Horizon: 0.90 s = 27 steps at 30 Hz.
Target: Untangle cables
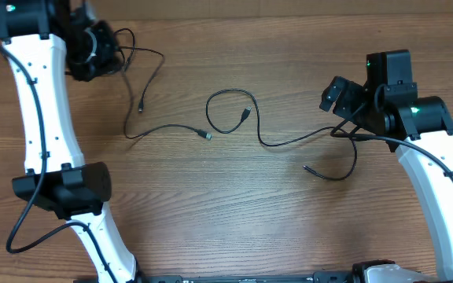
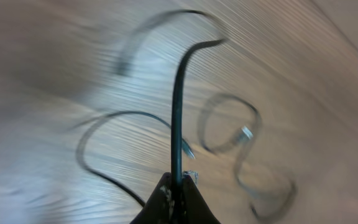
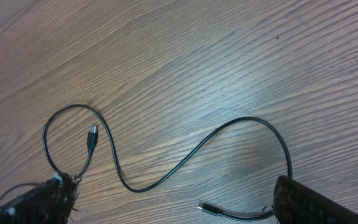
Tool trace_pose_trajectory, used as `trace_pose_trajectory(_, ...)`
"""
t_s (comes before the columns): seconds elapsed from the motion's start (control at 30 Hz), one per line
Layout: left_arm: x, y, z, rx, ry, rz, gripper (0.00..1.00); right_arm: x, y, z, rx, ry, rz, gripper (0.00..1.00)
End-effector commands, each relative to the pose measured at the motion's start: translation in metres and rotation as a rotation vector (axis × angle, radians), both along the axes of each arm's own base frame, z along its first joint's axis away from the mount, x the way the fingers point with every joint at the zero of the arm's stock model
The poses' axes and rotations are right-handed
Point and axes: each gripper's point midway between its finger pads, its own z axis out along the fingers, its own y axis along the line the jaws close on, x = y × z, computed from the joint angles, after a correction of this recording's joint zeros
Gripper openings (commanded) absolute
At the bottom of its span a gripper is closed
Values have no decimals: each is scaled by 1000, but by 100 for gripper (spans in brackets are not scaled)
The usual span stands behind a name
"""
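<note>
My left gripper moves to the left in the overhead view next, over the bare tabletop, to release its cable, since another cable lies close beside it.
Three thin black cables are on the wooden table, two of them close together at the left. My left gripper (image 1: pixel 107 53) is at the far left corner, shut on one cable (image 2: pixel 177 118) that rises from between its fingertips (image 2: pixel 179 182). That cable (image 1: pixel 157 69) trails down to a plug. Another cable lies close beside it, ending in a plug farther to the left. The third cable (image 1: pixel 289 141) forms a loop (image 1: pixel 225 110) mid-table and snakes right. My right gripper (image 1: pixel 336 96) hangs open above the third cable's right part (image 3: pixel 185 160). That cable's free plug end (image 3: pixel 205 206) lies on the table, well below the fingers.
The white left arm (image 1: pixel 42 118) stretches along the left side and the right arm (image 1: pixel 431 173) along the right. Thicker black arm wires (image 1: pixel 22 228) hang by the left base. The left wrist view is blurred.
</note>
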Motion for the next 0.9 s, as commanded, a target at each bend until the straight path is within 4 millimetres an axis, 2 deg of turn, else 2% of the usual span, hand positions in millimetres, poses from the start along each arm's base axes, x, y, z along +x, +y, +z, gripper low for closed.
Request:
trace_pose_trajectory(0.0,-8,57,-6,154,56,259,4,1,-3,1,-10,-6,-5,100)
trace_pose_trajectory(0.03,-12,81,-9,224,73,323,4,1,-3,1,-10,-6,-5,100)
trace_pose_trajectory(0.13,-15,121,-15,351,91,402,4,1,-3,1,-10,-6,-5,100)
trace_pose_trajectory(0.33,-5,181,-34,518,92,495,4,1,-3,1,-10,-6,-5,100)
trace_pose_trajectory(0.47,1,225,-36,637,60,519,4,1,-3,1,-10,-6,-5,100)
trace_pose_trajectory(0.63,-23,281,-30,728,76,655,4,1,-3,1,-10,-6,-5,100)
trace_pose_trajectory(0.73,-44,303,-33,709,105,738,13,1,-3,1,-10,-6,-5,100)
trace_pose_trajectory(0.77,-52,308,-35,698,119,767,18,1,-3,1,-10,-6,-5,100)
trace_pose_trajectory(0.8,-58,312,-37,688,133,790,37,1,-3,1,-10,-6,-5,100)
trace_pose_trajectory(0.83,-62,313,-39,677,142,794,60,1,-3,1,-10,-6,-5,100)
trace_pose_trajectory(0.87,-64,314,-41,661,149,794,92,1,-3,1,-10,-6,-5,100)
